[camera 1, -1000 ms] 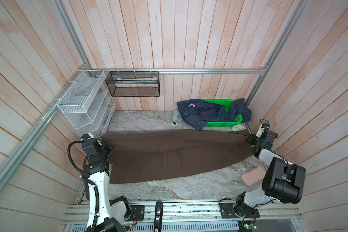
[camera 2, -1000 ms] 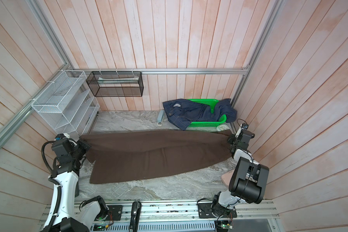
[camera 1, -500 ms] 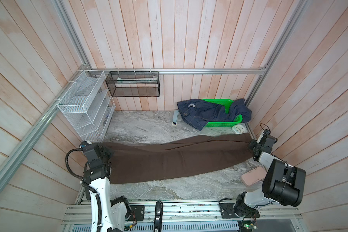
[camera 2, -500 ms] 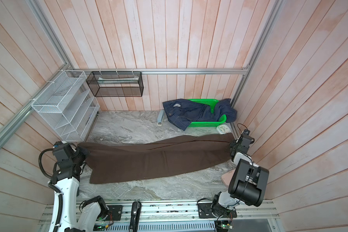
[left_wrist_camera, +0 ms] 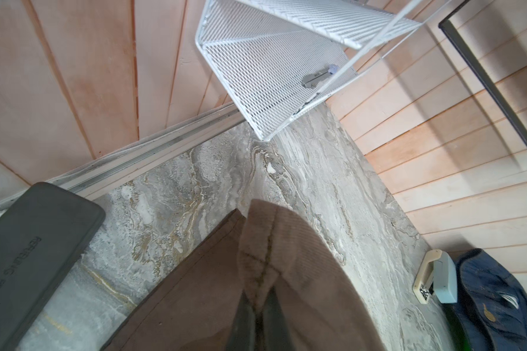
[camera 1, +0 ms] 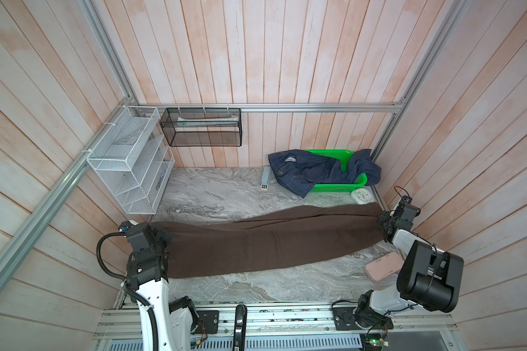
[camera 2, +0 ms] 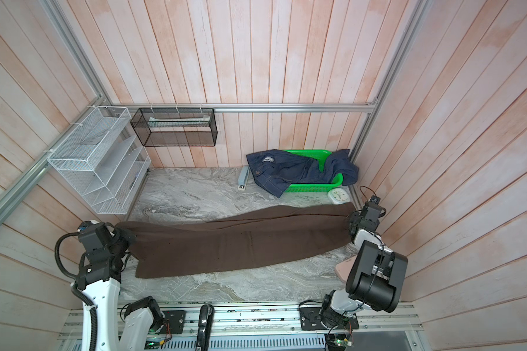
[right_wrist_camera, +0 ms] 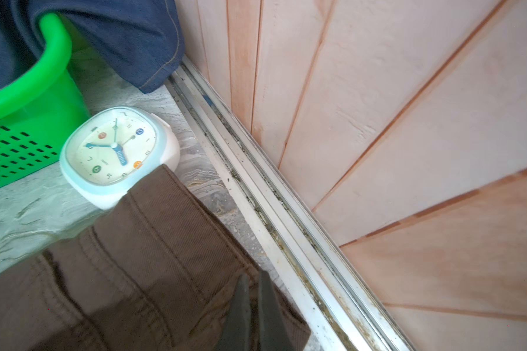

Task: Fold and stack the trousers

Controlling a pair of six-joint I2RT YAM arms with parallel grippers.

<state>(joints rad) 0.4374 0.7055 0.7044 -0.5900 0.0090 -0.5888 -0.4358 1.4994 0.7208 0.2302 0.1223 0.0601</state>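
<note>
The trousers (camera 2: 235, 243) already stretch nearly from side to side. I need to keep my left gripper still and let go of their stitched fold (camera 2: 128, 227) onto the tabletop below it.
The dark brown trousers (camera 1: 271, 243) (camera 2: 235, 243) lie lengthwise across the marble table, almost from wall to wall. My left gripper (camera 1: 165, 235) (camera 2: 129, 238) is shut on the cloth at their left end. In the left wrist view a stitched fold of the trousers (left_wrist_camera: 286, 258) bulges out from between the closed fingertips of the left gripper (left_wrist_camera: 257, 301). My right gripper (camera 1: 382, 223) (camera 2: 351, 225) is shut on the right end. The right wrist view shows the right gripper (right_wrist_camera: 254, 282) pinching the seamed edge of the trousers (right_wrist_camera: 134, 258) beside the wall rail.
A green basket (camera 1: 332, 186) draped with blue jeans (camera 1: 311, 170) stands at the back right, with a small clock (camera 1: 361, 196) (right_wrist_camera: 113, 152) and a stapler (camera 1: 265, 179) beside it. A white wire rack (camera 1: 128, 158) and a black mesh basket (camera 1: 201, 127) hang on the walls. A pink case (camera 1: 382, 267) lies front right and a dark case (left_wrist_camera: 28, 258) by the left gripper.
Both grippers pulled the trousers' ends toward the front of the table, narrowing the brown band and uncovering the clock. Over the last half second the left one has moved a little further, while the right one has stayed almost still.
</note>
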